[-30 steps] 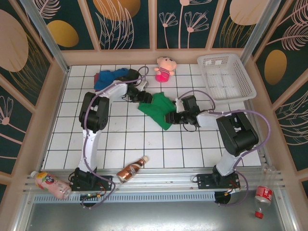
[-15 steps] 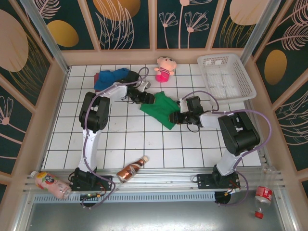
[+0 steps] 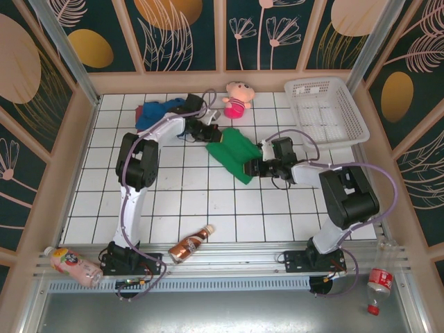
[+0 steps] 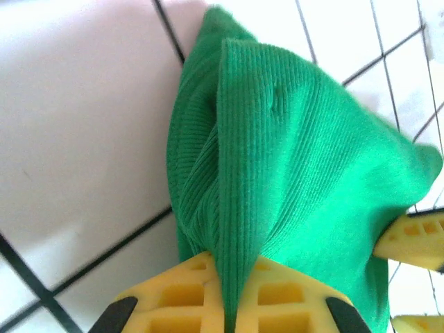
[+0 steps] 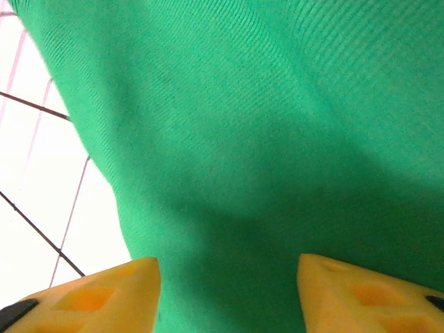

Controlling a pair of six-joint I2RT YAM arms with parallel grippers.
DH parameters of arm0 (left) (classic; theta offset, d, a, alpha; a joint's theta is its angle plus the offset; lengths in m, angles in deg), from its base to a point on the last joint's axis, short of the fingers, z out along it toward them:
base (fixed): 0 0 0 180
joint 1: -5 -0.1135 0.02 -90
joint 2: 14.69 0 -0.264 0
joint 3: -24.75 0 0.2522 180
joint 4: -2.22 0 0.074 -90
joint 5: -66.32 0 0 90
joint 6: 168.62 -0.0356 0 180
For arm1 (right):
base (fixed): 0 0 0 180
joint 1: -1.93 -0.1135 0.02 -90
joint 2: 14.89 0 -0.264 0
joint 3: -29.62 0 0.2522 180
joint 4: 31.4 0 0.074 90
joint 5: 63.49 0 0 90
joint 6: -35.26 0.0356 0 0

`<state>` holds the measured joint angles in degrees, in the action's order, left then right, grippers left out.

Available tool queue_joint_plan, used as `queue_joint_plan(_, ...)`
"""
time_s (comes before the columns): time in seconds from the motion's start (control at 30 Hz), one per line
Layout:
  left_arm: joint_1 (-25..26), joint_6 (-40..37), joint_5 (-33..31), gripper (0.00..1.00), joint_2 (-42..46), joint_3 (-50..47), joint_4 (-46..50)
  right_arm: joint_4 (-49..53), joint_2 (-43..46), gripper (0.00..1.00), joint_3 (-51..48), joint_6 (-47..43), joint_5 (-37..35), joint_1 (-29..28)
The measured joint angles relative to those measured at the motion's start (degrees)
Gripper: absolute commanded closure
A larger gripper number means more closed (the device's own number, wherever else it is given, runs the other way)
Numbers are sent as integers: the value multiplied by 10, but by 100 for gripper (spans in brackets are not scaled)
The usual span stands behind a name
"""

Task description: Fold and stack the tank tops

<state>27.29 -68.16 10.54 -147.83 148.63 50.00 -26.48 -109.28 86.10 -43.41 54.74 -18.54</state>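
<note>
The blue tank top atop the maroon makes a pile beside the left gripper, away from the basket. The left gripper will next lift the fold of the green tank top across that pile, lower it and let go.
The green tank top lies folded into a rough rectangle on the white tiled table, near the middle. My left gripper is at its far left corner, shut on a pinched ridge of the green ribbed cloth, which runs down between the yellow fingers. My right gripper is at the cloth's right edge and stands open, with green fabric spread below its fingertips. The blue tank top lies folded at the back left, with a sliver of maroon at its left edge.
A pink plush doll sits at the back centre, close to the left gripper. A white basket stands at the back right. A brown bottle lies near the front edge. More bottles lie on the front rail and at the right.
The left gripper has closed on the green top's corner. The right gripper has opened wider. The green cloth and both grippers have shifted slightly to the right and towards the back.
</note>
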Motion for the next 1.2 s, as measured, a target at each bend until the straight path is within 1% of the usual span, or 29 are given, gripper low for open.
queue_joint_plan(0.13,-6,-28,-65,100,-1,110,62,-17,28,40,3,9,23,13)
queue_joint_plan(0.2,-15,-41,-96,100,0,137,76,-23,30,38,13,11,35,18)
queue_joint_plan(0.33,-45,-59,-155,100,0,157,119,-37,30,37,33,19,60,24)
queue_joint_plan(0.57,-104,-72,-216,100,0,192,172,-53,30,36,57,33,85,29)
queue_joint_plan(0.73,-129,-68,-242,100,0,236,176,-68,30,35,59,51,94,29)
queue_joint_plan(0.87,-137,-42,-256,100,1,256,170,-79,30,35,59,60,94,28)
queue_joint_plan(1.0,-140,-12,-263,100,3,250,166,-85,30,35,59,66,94,28)
queue_joint_plan(1.2,-143,28,-277,100,39,213,147,-96,27,35,59,73,94,26)
